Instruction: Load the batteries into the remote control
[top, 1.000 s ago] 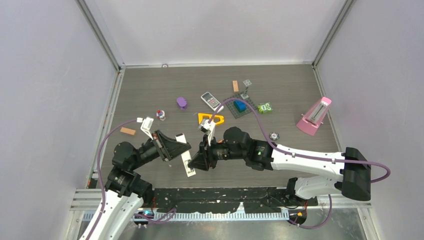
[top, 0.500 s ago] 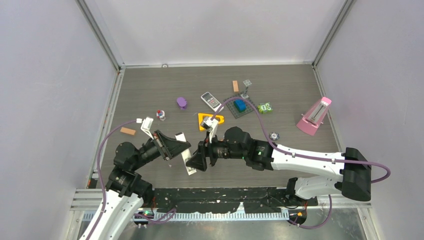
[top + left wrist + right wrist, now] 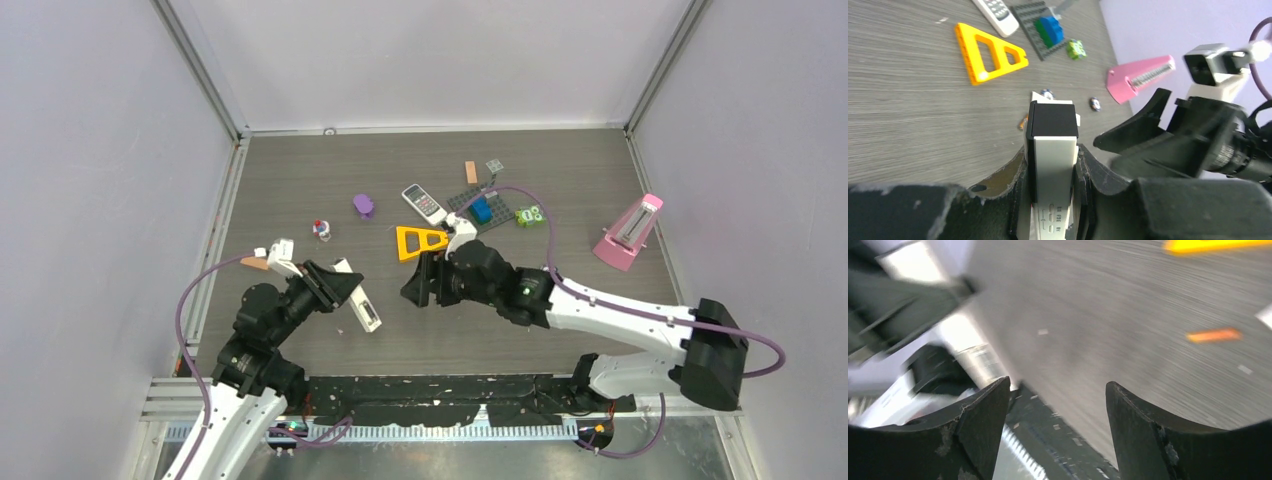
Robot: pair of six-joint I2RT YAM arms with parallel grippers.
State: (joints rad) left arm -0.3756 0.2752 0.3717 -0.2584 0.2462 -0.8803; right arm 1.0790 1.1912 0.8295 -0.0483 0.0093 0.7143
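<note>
My right gripper moves down toward the right in its wrist view onto the small orange stick (image 3: 1215,335) next, because it lies on the tabletop outside my empty fingers.
My left gripper (image 3: 340,288) is shut on the white remote control (image 3: 363,310) and holds it off the table. In the left wrist view the remote (image 3: 1053,150) shows its white front with small buttons and black end between the jaws of the left gripper (image 3: 1053,165). My right gripper (image 3: 415,290) is open and empty, to the right of the remote and apart from it. Its fingers (image 3: 993,405) frame only blurred table around the right gripper (image 3: 1058,390). I cannot pick out the batteries. Two tiny dark things (image 3: 1047,94) lie beyond the remote's tip, too small to tell.
A yellow triangle (image 3: 420,241), a keypad handset (image 3: 422,202), a grey plate with blue bricks (image 3: 480,210), a green block (image 3: 529,214) and a pink metronome (image 3: 628,232) stand behind. A small orange stick (image 3: 1215,334) lies on the table. A purple piece (image 3: 363,205) is at mid-left.
My right gripper has let go of the remote and drawn back up and to the right. My left gripper has carried the remote to the left and turned it.
</note>
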